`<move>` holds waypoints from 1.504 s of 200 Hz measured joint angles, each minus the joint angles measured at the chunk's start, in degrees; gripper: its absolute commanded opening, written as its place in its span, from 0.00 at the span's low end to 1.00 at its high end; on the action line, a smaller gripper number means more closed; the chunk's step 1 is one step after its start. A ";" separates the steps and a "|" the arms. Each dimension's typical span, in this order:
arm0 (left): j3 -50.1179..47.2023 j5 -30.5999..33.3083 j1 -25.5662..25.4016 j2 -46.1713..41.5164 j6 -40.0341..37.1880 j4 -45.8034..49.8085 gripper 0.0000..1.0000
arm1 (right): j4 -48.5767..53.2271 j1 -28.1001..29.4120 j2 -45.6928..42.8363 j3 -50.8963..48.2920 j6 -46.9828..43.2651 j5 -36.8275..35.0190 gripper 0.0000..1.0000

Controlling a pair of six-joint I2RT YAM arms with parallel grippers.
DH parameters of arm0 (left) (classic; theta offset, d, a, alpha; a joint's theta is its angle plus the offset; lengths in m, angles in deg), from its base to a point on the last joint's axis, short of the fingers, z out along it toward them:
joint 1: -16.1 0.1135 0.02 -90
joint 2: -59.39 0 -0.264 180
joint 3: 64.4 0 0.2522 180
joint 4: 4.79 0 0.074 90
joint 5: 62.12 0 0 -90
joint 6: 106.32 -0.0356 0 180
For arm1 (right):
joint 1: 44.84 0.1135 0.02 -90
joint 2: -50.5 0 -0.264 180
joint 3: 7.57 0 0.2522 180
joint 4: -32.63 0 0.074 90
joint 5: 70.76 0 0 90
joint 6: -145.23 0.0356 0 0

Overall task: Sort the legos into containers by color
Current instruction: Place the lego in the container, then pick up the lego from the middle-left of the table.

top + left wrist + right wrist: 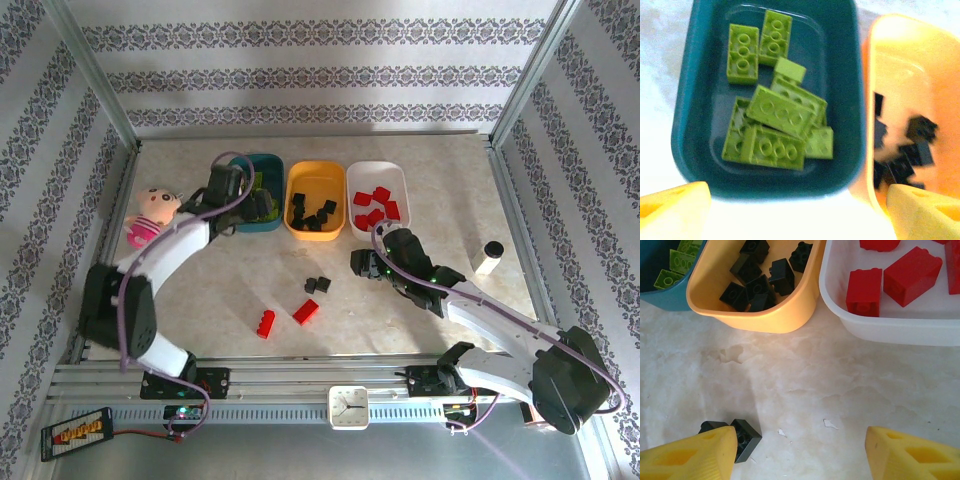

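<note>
The robot needs to bring its empty left gripper back from the teal tub (272, 168) and down onto a red lego (265, 324), because that lego lies loose near the table's near edge.
The dark teal tub (272, 168) holds several lime green legos (780, 120). Several black legos (314, 216) lie in the orange tub (318, 180), and several red legos (376, 204) lie in the white tub (378, 172). Two black legos (317, 285) and two red legos (306, 311) lie loose on the table. My left gripper (800, 215) hangs open and empty above the teal tub's (700, 100) near rim. My right gripper (800, 457) stands open above bare table in front of the tubs, with a loose black lego (746, 439) beside its left finger (687, 457).
A pink plush doll (150, 213) lies left of the teal tub, close to the left arm. A small white cylinder (490, 257) stands to the right of my right gripper (362, 263). Metal frame rails border the table on both sides.
</note>
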State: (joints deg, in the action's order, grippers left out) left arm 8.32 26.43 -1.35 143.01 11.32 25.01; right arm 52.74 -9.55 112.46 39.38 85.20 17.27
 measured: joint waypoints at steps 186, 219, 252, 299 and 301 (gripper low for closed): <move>-35.36 4.68 -35.82 -22.97 19.65 3.72 0.42 | -0.63 1.36 0.81 -1.11 1.25 -0.74 0.69; -35.47 4.48 -35.89 -20.81 20.41 2.93 0.26 | -0.59 1.36 0.24 -1.14 1.42 -1.86 0.69; -34.93 4.52 -36.17 -20.90 20.41 2.75 0.21 | -0.55 1.36 -1.33 -1.53 1.44 -3.08 0.69; -23.08 5.11 -35.41 -17.92 15.93 3.08 0.15 | -0.20 1.36 -3.98 -3.21 1.70 -4.63 0.69; -22.21 5.07 -35.17 -17.33 15.50 2.93 0.15 | -0.20 1.36 -4.11 -3.30 1.70 -4.68 0.69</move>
State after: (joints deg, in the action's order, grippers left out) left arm -13.89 31.50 -36.52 125.67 26.81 27.93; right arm 52.54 -8.20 108.35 36.08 86.91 12.59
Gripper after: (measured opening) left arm 0.250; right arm 0.688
